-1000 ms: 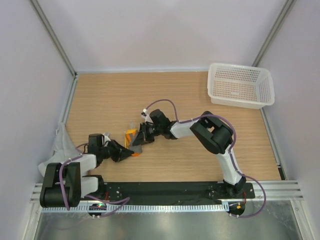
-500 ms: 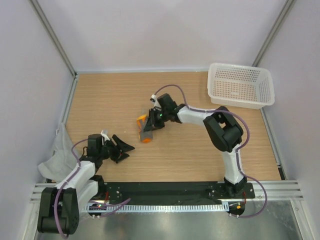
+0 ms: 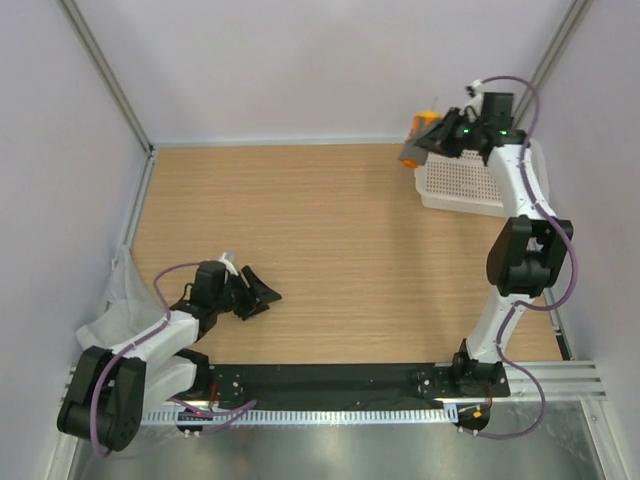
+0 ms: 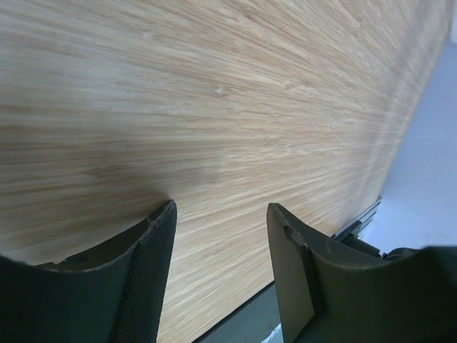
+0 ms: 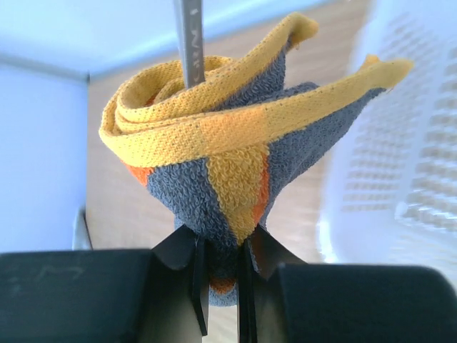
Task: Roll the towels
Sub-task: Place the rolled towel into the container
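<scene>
Next, the right gripper shifts to the basket, below it and to its right in the top view, lowers the rolled towel inside, then releases it.
My right gripper (image 3: 432, 142) is shut on the small orange towel (image 3: 417, 133), a rolled bundle held in the air by the back-left corner of the white basket (image 3: 524, 206). In the right wrist view the towel (image 5: 214, 143) shows yellow edging, orange and grey terry, pinched between my fingertips (image 5: 220, 251). The larger light-grey towel (image 3: 118, 302) lies crumpled at the table's left edge, partly off it. My left gripper (image 3: 262, 294) is open and empty, low over the wood to the right of the grey towel; its wrist view shows only bare wood between the fingers (image 4: 221, 214).
The white perforated basket stands at the back right corner and shows blurred at the right of the right wrist view (image 5: 407, 179). Metal frame posts (image 3: 105, 75) and pale walls enclose the table. A black rail (image 3: 330, 380) runs along the near edge.
My right gripper has carried the orange towel from the table's middle up and to the back right, beside the basket. My left gripper has shifted slightly right and opened.
</scene>
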